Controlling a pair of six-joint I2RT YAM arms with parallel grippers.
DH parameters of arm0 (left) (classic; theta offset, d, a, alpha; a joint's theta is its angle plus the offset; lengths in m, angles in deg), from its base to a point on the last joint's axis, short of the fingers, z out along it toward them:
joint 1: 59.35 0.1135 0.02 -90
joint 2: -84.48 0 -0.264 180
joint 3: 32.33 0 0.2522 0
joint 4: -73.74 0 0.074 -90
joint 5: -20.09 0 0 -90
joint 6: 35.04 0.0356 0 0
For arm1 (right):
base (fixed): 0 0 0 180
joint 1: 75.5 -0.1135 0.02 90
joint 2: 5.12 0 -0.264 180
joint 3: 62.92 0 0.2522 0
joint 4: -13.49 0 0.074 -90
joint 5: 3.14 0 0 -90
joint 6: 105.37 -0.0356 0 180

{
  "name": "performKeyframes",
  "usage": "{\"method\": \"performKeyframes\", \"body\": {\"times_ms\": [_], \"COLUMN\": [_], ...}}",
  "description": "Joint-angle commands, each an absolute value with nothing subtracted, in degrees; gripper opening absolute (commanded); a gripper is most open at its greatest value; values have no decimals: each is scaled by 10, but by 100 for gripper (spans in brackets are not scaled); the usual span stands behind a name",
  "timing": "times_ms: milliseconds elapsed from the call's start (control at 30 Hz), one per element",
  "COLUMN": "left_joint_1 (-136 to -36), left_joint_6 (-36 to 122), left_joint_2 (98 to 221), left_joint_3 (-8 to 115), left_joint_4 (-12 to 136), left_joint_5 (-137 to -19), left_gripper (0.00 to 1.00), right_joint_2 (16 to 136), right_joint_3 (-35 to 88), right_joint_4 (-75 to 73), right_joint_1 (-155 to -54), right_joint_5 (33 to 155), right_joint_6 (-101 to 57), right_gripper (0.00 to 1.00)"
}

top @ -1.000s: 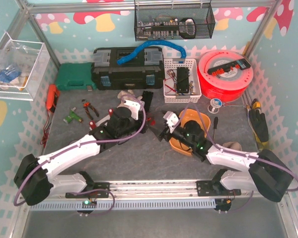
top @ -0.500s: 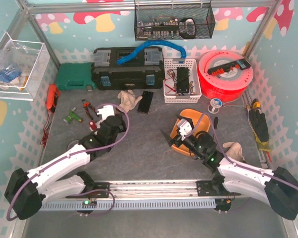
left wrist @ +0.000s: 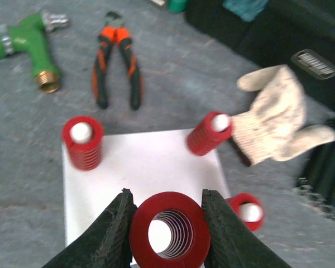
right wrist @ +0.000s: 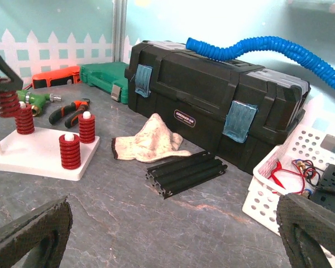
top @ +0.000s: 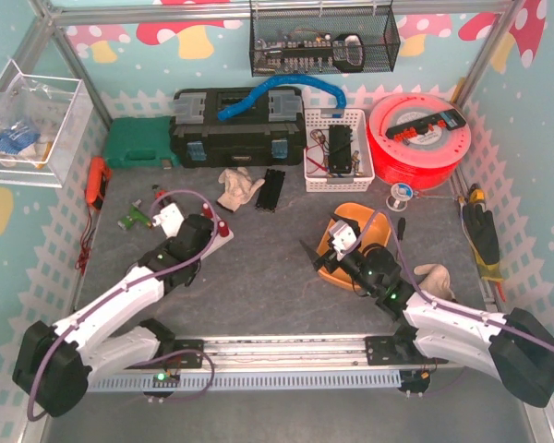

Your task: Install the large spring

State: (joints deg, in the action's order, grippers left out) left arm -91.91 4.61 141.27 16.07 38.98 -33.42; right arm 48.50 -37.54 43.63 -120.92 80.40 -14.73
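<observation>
I will shift my left gripper toward the one white peg of the base, then lower the large red spring (left wrist: 169,230) over it and release, since that peg stands bare below.
My left gripper (left wrist: 169,234) is shut on the large red spring (left wrist: 169,230), seen end-on, just above the near edge of the white peg base (left wrist: 145,167). Three smaller red springs sit on white pegs at the base's corners (left wrist: 82,142), (left wrist: 208,133), (left wrist: 244,211). In the right wrist view the held spring (right wrist: 5,103) hangs at the left over the base (right wrist: 39,153). In the top view the left gripper (top: 206,231) is at the base (top: 224,234). My right gripper (right wrist: 173,234) is open and empty above the table, by the orange bowl (top: 374,221).
Orange-handled pliers (left wrist: 116,67) and a green hose nozzle (left wrist: 28,44) lie beyond the base. A cloth glove (right wrist: 151,142) and a black aluminium extrusion (right wrist: 184,173) lie in front of the black toolbox (right wrist: 212,95). A white basket (right wrist: 301,178) stands to the right.
My left arm has swung left from the glove area to the white peg base, carrying the red spring. My right arm drew back towards the orange bowl, then held still.
</observation>
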Motion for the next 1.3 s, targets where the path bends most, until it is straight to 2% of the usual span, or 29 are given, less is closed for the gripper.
{"method": "performKeyframes", "body": {"times_ms": [0, 567, 1267], "left_joint_1": [-907, -902, -902], "left_joint_6": [-20, -7, -73], "left_joint_2": [1445, 1434, 1466], "left_joint_3": [187, 203, 184], "left_joint_4": [312, 291, 255], "left_joint_5": [-305, -289, -295], "left_gripper": [0, 0, 0], "right_joint_2": [485, 490, 495], "right_joint_3": [-376, -373, -373], "right_joint_4": [453, 452, 449], "right_joint_1": [-1210, -1210, -1210], "right_joint_5": [798, 810, 807], "right_joint_6": [-139, -137, -138], "right_gripper": [99, 99, 99]}}
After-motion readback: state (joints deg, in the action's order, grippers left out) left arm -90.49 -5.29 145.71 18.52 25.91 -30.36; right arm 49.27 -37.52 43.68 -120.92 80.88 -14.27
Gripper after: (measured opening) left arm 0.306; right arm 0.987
